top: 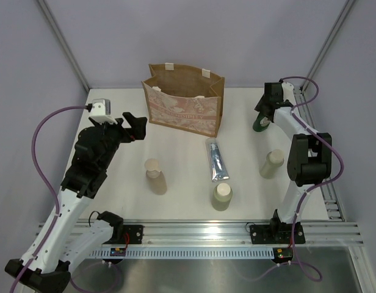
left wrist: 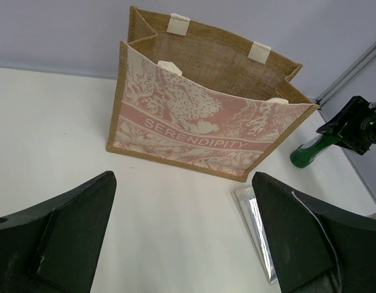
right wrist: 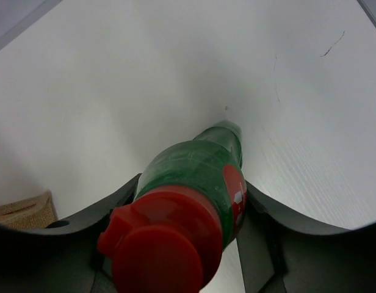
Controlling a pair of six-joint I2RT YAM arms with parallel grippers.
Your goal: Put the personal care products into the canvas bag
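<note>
I will next lift my right gripper, carry the green bottle over the bag's upright sides, lower it and release, as the bag's open top (top: 190, 83) lies left in the top view.
The canvas bag (top: 184, 104) stands upright and open-topped at the back middle; in the left wrist view its floral front (left wrist: 194, 131) faces me. A green red-capped bottle (right wrist: 200, 165) stands at the back right (top: 260, 125), and my right gripper (right wrist: 191, 183) is shut on it, with a finger pressed to each side. Three beige bottles stand in front (top: 155, 176) (top: 222, 196) (top: 271, 163). A silver-blue tube (top: 216, 160) lies flat between them (left wrist: 258, 226). My left gripper (top: 136, 127) hovers open left of the bag (left wrist: 185, 232), holding nothing.
Grey enclosure walls close the table at the back and both sides. A metal rail (top: 194, 232) carrying the arm bases runs along the near edge, and another rail (top: 325, 183) lines the right edge. Purple cables (top: 38, 140) loop off both arms.
</note>
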